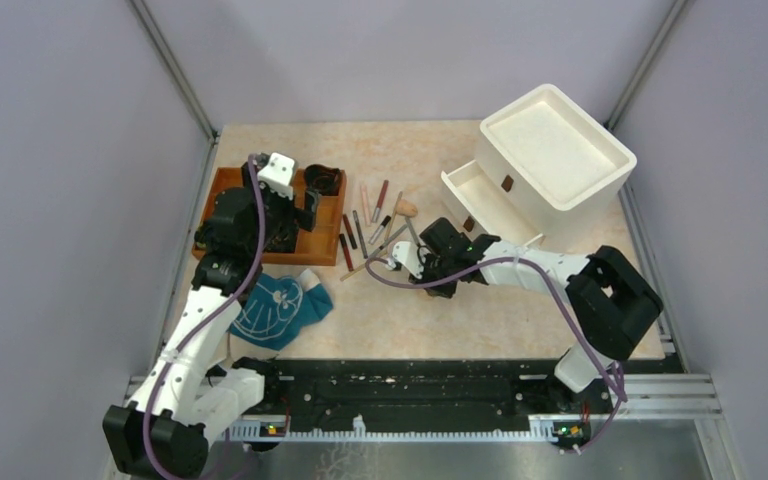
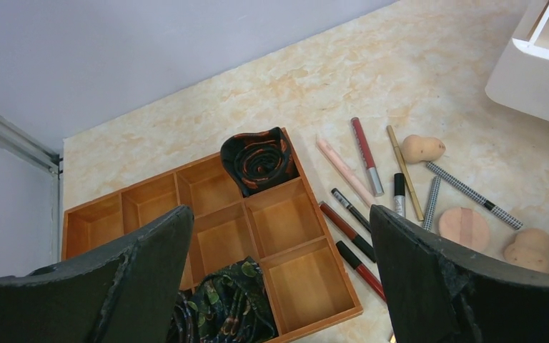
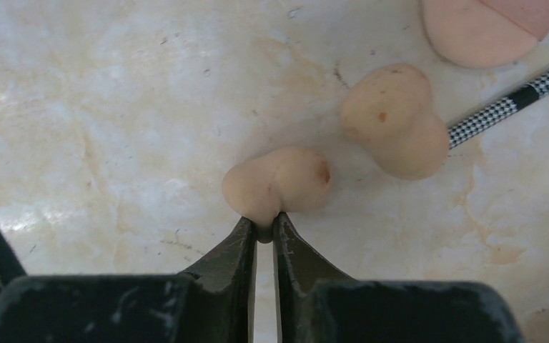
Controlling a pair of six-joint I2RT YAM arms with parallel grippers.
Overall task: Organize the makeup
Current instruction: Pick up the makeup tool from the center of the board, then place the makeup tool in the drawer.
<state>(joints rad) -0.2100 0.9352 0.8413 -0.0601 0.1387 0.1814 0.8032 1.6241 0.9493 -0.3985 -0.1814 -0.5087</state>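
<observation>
My right gripper next lifts the sponge and swings outward over the white box's open drawer to release the sponge, since the drawer's inside lies uncovered.
In the right wrist view my right gripper [image 3: 263,225] is shut on the edge of a tan egg-shaped sponge [image 3: 279,182] that lies on the table. A second sponge [image 3: 397,128] lies just beyond it, beside a checked pencil [image 3: 515,100] and a round pink compact [image 3: 486,28]. My left gripper [image 2: 279,214] hangs open and empty above the wooden divided tray [image 2: 307,286]. Right of the tray lie slim pencils and tubes: a pink one [image 2: 344,170], a red-and-silver one [image 2: 366,153], a gold one [image 2: 404,171], a dark red one [image 2: 347,230]. Another sponge [image 2: 423,148] lies past them.
The wooden tray [image 1: 222,190] holds several dark patterned rolled cloths [image 2: 257,161] [image 2: 225,307]. A teal patterned cloth [image 1: 280,305] lies in front of the tray. A white box with an open drawer [image 1: 555,150] stands at the back right.
</observation>
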